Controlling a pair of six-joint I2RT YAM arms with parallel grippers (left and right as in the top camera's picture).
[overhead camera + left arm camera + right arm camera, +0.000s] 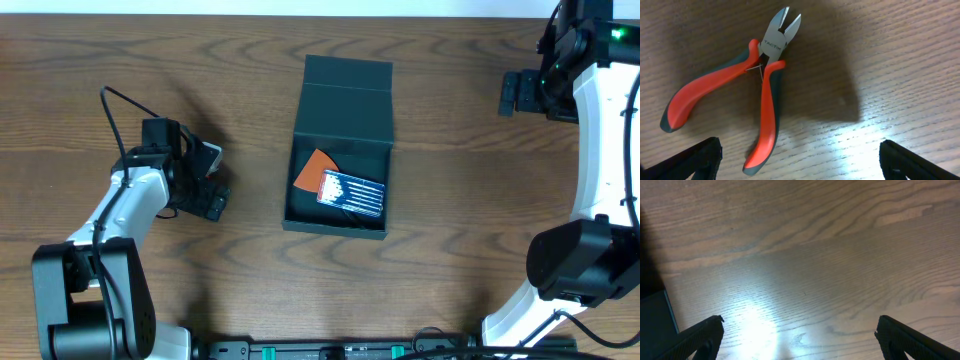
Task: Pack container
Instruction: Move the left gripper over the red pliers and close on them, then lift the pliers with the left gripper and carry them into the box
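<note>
One pliers handle lies below, its tip already between the open fingers. My left gripper moves down onto that handle's end next and closes.
The container, a dark teal-grey box, lies mid-table with its flap lid folded back at the far end. Inside it lie an orange piece and a blue-and-white packet. Pliers with orange-and-grey handles lie on the wood just ahead of my left gripper, which is open; one handle tip reaches between its fingers. In the overhead view the left gripper sits left of the container and hides the pliers. My right gripper hovers open at the far right over bare wood, with a container corner at its left.
The wooden table carries nothing else in view. A black cable loops above the left arm. The right arm's base stands at the near right, and the left arm's base at the near left.
</note>
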